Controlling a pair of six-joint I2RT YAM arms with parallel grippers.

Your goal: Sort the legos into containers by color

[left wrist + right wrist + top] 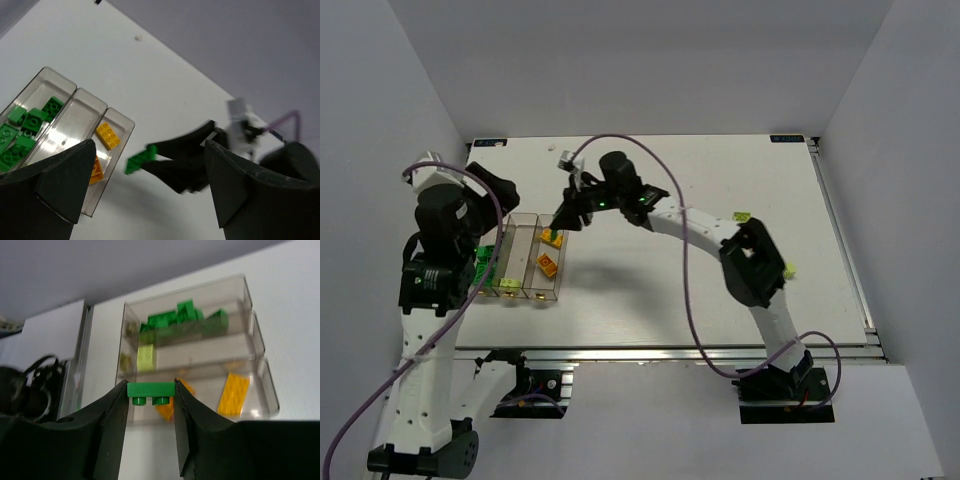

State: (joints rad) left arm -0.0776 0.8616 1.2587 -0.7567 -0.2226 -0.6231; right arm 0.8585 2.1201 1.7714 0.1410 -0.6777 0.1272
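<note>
My right gripper moves across the orange and yellow-green bins and slightly back next, over the bin of dark green legos (pixel 487 261) (pixel 184 316), because the held lego matches their color.
My right gripper (pixel 150 396) is shut on a dark green lego (pixel 150 389), studs down, held above the table just beside the orange end of the containers (pixel 520 258). In the left wrist view this lego (pixel 140 159) hangs at the right gripper's tips (pixel 180 157). The three clear bins hold dark green legos (pixel 185 317), a pale yellow-green lego (pixel 146 357) and orange legos (pixel 234 392). My left gripper (pixel 150 145) is open and empty, raised over the bins' far left side (pixel 498 188).
Two loose yellow-green legos lie on the table at the right, one (pixel 742 216) beside the right arm's elbow and one (pixel 788 270) nearer the front. A purple cable (pixel 685 290) loops over the right arm.
</note>
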